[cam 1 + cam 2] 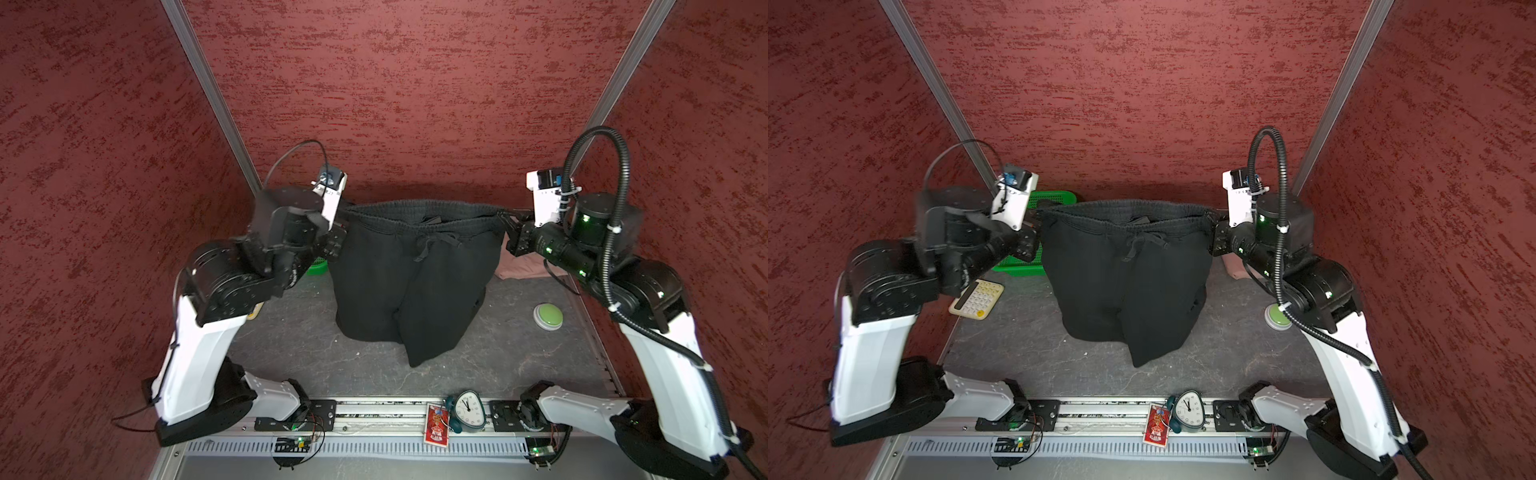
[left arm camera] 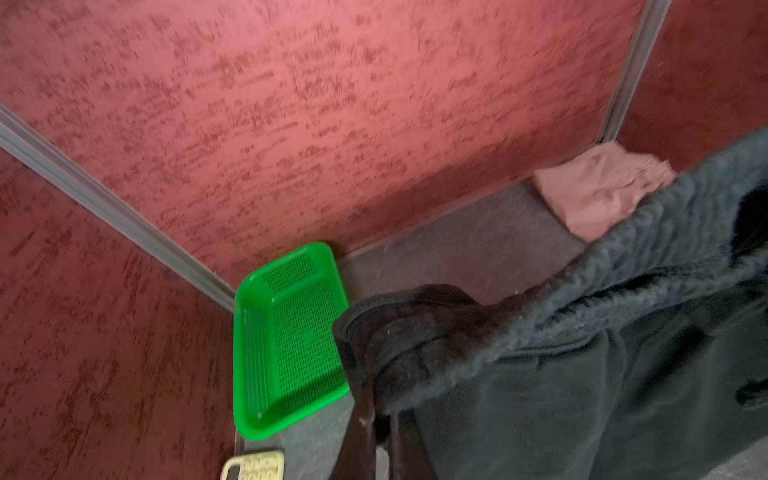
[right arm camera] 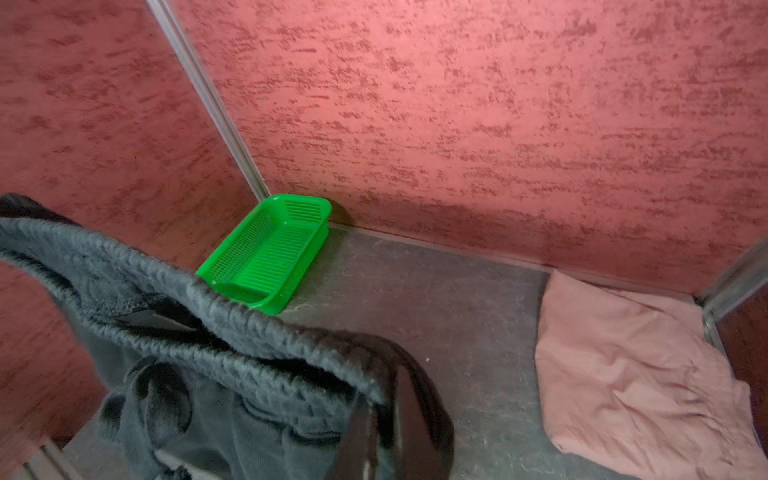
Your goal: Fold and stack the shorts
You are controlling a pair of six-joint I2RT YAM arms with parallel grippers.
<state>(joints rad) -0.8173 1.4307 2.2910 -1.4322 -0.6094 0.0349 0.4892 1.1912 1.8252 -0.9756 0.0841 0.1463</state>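
Observation:
The bare tabletop (image 2: pixel 385 270) beside the green basket is outward and below my left gripper, so I will move my left gripper outward and down and let go of the waistband end there.
The black shorts (image 1: pixel 415 282) (image 1: pixel 1129 282) hang stretched between my two grippers, drawstring side toward the camera, with the leg ends hanging free above the dark table. My left gripper (image 1: pixel 343 226) (image 2: pixel 382 399) is shut on the left end of the ribbed waistband (image 2: pixel 582 291). At the right end of that waistband (image 3: pixel 249 332), my right gripper (image 1: pixel 505 218) (image 3: pixel 384 399) is shut on the cloth. The pink shorts (image 1: pixel 523 268) (image 3: pixel 623 374) lie folded on the table in the back right corner, under and behind the right gripper.
A green mesh basket (image 1: pixel 1054 199) (image 2: pixel 286 332) sits in the back left corner. A cream calculator (image 1: pixel 976 299) lies under the left arm. A green push button (image 1: pixel 548 316) is at the right. A clock (image 1: pixel 469 409) and red card (image 1: pixel 436 424) rest on the front rail.

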